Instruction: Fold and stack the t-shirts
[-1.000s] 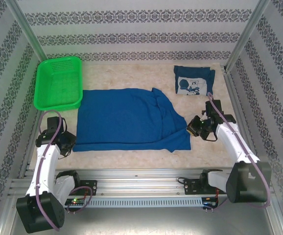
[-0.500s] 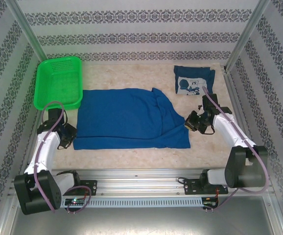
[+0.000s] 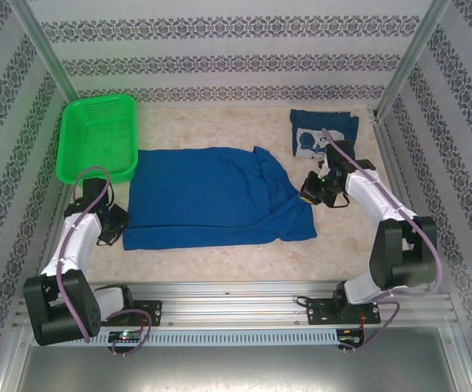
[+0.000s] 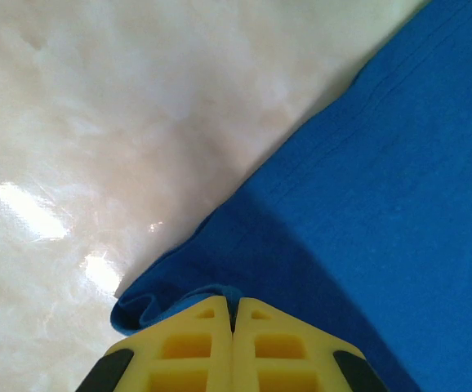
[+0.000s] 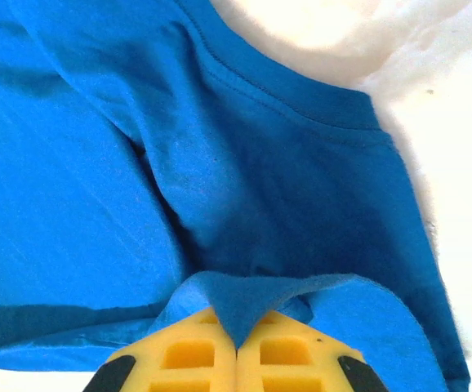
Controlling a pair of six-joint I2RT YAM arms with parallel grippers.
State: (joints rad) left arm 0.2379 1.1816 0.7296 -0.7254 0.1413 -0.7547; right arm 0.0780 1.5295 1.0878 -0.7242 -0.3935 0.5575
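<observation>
The shirt's bottom hem [image 3: 133, 209] [image 4: 260, 212] lies flat outward of my left gripper. My left gripper will pull the fold of the shirt's hem outward next and let go of it on that edge.
A royal-blue t-shirt [image 3: 211, 198] lies spread across the middle of the table, plain side up. My left gripper [image 3: 115, 229] is shut on the shirt's near-left corner [image 4: 220, 296], and the yellow fingers [image 4: 195, 347] pinch a small fold of cloth. At the right edge, my right gripper [image 3: 309, 191] is shut on the blue cloth [image 5: 244, 306], which drapes over its yellow fingers [image 5: 289, 355]. The collar band [image 5: 301, 102] shows beyond them. A second t-shirt [image 3: 322, 135], folded with its white print up, sits at the back right.
A green mesh basket [image 3: 97, 137] stands at the back left, just beyond the spread shirt's left edge. Patterned walls and metal posts close in the table. Bare marbled tabletop [image 3: 220, 257] runs along the front, ahead of the metal rail.
Both grippers have moved away from the front edge, carrying the shirt's near edge with them. The right gripper went furthest, up toward the folded shirt, and the near-right flap has drawn in.
</observation>
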